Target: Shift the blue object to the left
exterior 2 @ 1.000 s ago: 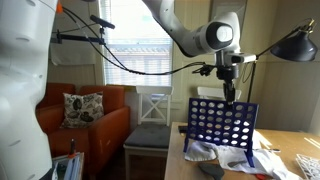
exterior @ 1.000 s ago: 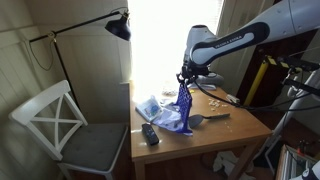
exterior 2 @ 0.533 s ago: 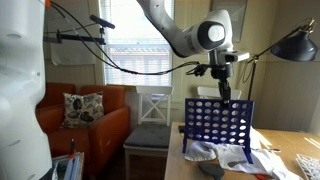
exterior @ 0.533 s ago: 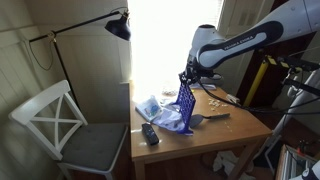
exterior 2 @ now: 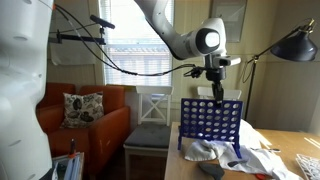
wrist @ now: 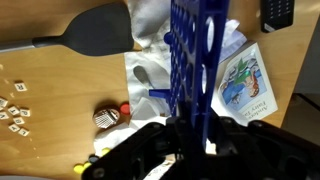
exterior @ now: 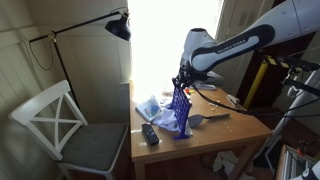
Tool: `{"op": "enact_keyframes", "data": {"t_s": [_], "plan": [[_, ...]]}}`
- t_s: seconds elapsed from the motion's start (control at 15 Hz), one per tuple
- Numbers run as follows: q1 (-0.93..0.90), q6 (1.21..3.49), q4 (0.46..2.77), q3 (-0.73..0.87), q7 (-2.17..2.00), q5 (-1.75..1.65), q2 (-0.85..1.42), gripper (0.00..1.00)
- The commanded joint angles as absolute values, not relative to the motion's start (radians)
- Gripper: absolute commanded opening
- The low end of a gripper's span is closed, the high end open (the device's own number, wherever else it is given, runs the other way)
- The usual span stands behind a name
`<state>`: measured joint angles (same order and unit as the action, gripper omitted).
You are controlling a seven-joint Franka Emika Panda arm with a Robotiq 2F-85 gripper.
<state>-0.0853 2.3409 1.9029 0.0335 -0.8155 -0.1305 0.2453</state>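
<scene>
The gripper carries the blue object slightly outward and lower next and will release its top edge only once it stands over the cloth and paper, since the gripper is still holding it up by that edge.
The blue object is an upright grid rack with round holes, like a disc-drop game. It shows in both exterior views [exterior: 181, 108] [exterior 2: 211, 120] and fills the middle of the wrist view [wrist: 196, 55]. It hangs just above the wooden table [exterior: 225, 130]. My gripper [exterior: 184, 77] [exterior 2: 217, 94] [wrist: 197, 132] comes down from above and is shut on the rack's top edge. The fingertips are partly hidden behind the rack.
Under and beside the rack lie white cloth and paper [exterior: 152, 107], a black remote [exterior: 150, 134], a dark spatula [wrist: 85, 30], an illustrated book [wrist: 241, 80] and small tiles [wrist: 14, 105]. A white chair [exterior: 60, 125] and a floor lamp [exterior: 119, 26] stand beside the table.
The gripper has shifted the rack a little above the table. It stays upright and held.
</scene>
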Motion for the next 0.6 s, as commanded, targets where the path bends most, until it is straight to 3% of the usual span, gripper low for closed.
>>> {"op": "enact_keyframes", "data": {"t_s": [0.0,0.53], "plan": [[-0.124,2.268,1.744,0.0,-0.825,-0.09,0.373,0.05],[-0.21,2.133,1.569,0.015,-0.979,-0.107,0.476,0.05]]}}
